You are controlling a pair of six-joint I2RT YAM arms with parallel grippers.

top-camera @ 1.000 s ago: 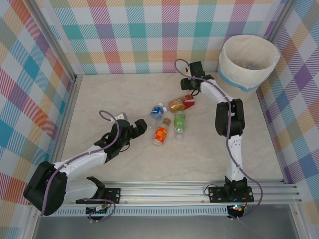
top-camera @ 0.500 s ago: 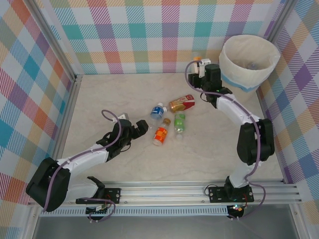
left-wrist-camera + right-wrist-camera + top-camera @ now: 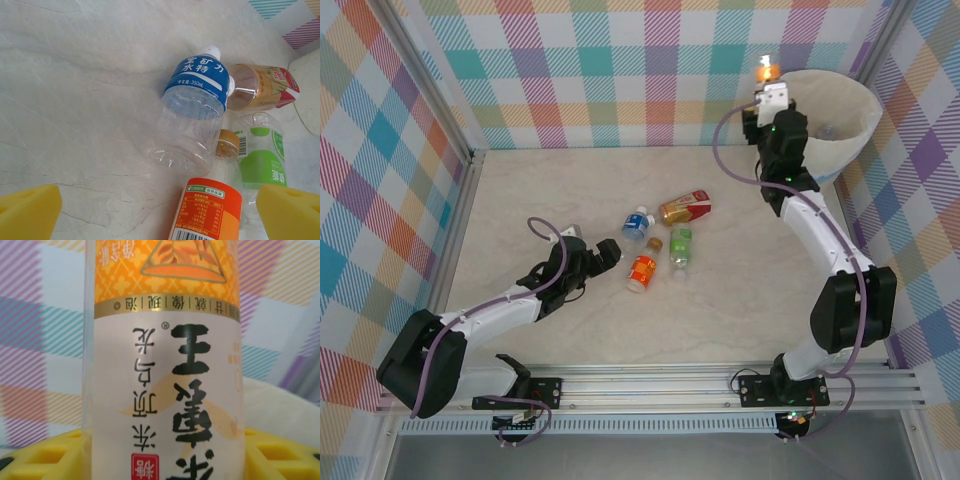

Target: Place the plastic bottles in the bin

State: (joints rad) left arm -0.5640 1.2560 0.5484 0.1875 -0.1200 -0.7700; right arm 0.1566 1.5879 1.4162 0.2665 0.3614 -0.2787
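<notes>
My right gripper is beside the bin's opening, so next it will move sideways past the bin's rim, over the bin's opening (image 3: 835,112), and let go of the plastic bottle (image 3: 766,70).
My right gripper (image 3: 770,90) is raised at the left rim of the bin (image 3: 855,100), shut on a plastic bottle (image 3: 766,70) with an orange and white label (image 3: 165,365); yellow pads (image 3: 40,455) press its sides. Several more bottles lie mid-table: blue-labelled (image 3: 637,224), brown with a red label (image 3: 684,208), green-labelled (image 3: 680,246) and orange-labelled (image 3: 641,272). My left gripper (image 3: 605,255) is open just left of the orange-labelled one. In the left wrist view the blue bottle (image 3: 192,115) lies ahead and the orange-labelled bottle (image 3: 207,212) sits between the fingertips (image 3: 27,210), nearer the right one.
The bin stands in the far right corner against the checked walls (image 3: 620,70), and a clear bottle (image 3: 827,131) lies inside it. The orange-labelled bottle has a brown cap (image 3: 655,243). A metal rail (image 3: 670,385) runs along the near edge.
The right arm has swung up and right from beside the brown bottle to the bin's rim, carrying its bottle. The left gripper has edged slightly toward the orange-labelled bottle.
</notes>
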